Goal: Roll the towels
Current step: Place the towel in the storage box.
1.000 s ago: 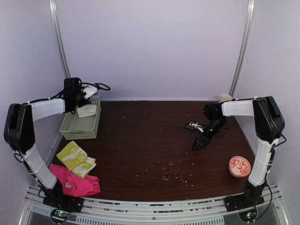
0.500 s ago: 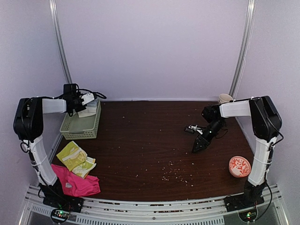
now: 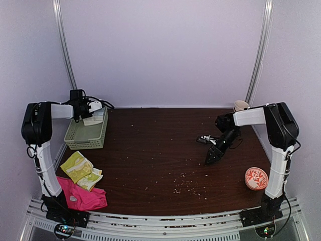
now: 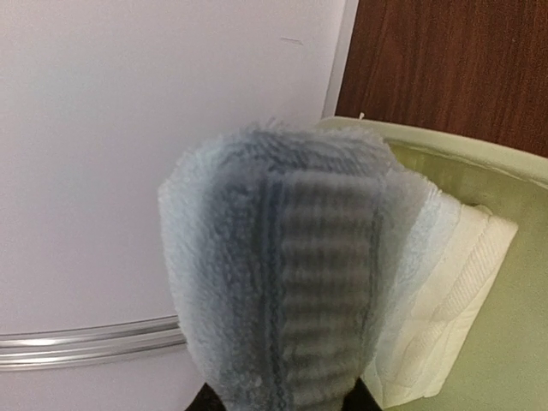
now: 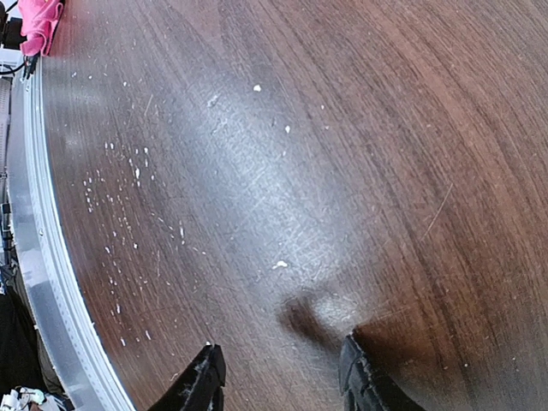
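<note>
I should move my left gripper down and back into the basket's far end (image 3: 92, 121) (image 4: 445, 295) to let go of the blue roll, because the roll is still hanging over the basket's far rim.
My left gripper (image 3: 93, 108) is shut on a rolled pale blue towel (image 4: 282, 274), which fills the left wrist view and hides most of the fingers. It hangs over the far end of the pale green basket (image 3: 88, 134). Inside the basket, against the blue roll, lies a folded cream-white towel (image 4: 449, 282). A yellow-green patterned towel (image 3: 79, 167) and a hot-pink towel (image 3: 81, 197) lie crumpled at the table's near left. My right gripper (image 3: 212, 156) stands open just above bare tabletop at the right, nothing between its fingertips (image 5: 202, 368).
A red patterned bowl (image 3: 256, 178) sits near the right arm's base. A pale cup (image 3: 241, 105) stands at the back right corner. White crumbs (image 3: 184, 187) are scattered near the front. A metal rail (image 5: 43, 282) runs along the table's near edge.
The left arm has lowered the blue towel over the basket's far end. The right gripper has barely shifted.
</note>
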Motion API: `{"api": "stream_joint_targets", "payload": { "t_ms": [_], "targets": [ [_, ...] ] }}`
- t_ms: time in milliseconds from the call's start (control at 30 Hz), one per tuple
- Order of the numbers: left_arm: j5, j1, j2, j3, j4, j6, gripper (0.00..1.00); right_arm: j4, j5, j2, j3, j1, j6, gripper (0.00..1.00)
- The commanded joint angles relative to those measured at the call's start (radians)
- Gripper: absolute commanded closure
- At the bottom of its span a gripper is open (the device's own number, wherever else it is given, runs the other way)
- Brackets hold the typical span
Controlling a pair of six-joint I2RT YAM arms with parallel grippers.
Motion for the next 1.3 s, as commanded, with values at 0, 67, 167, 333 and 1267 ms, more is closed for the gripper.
{"api": "stream_joint_targets", "payload": {
  "t_ms": [0, 67, 167, 333, 1267],
  "targets": [
    [0.067, 0.012, 0.001, 0.015, 0.001, 0.065, 1.00, -0.016, -0.001, 0.034, 0.019, 0.002, -0.003, 0.53],
    [0.076, 0.011, -0.016, -0.034, 0.004, 0.125, 1.00, -0.019, -0.002, 0.041, 0.023, 0.003, -0.005, 0.53],
    [0.072, 0.010, -0.031, -0.077, 0.024, 0.165, 1.00, -0.029, -0.006, 0.052, 0.038, 0.002, -0.009, 0.53],
    [0.086, 0.010, -0.009, -0.028, -0.081, 0.207, 1.00, -0.042, -0.013, 0.068, 0.055, 0.003, -0.015, 0.53],
    [0.082, -0.012, -0.001, -0.055, -0.138, 0.376, 0.02, -0.073, -0.012, 0.108, 0.100, 0.003, -0.023, 0.53]
  ]
}}
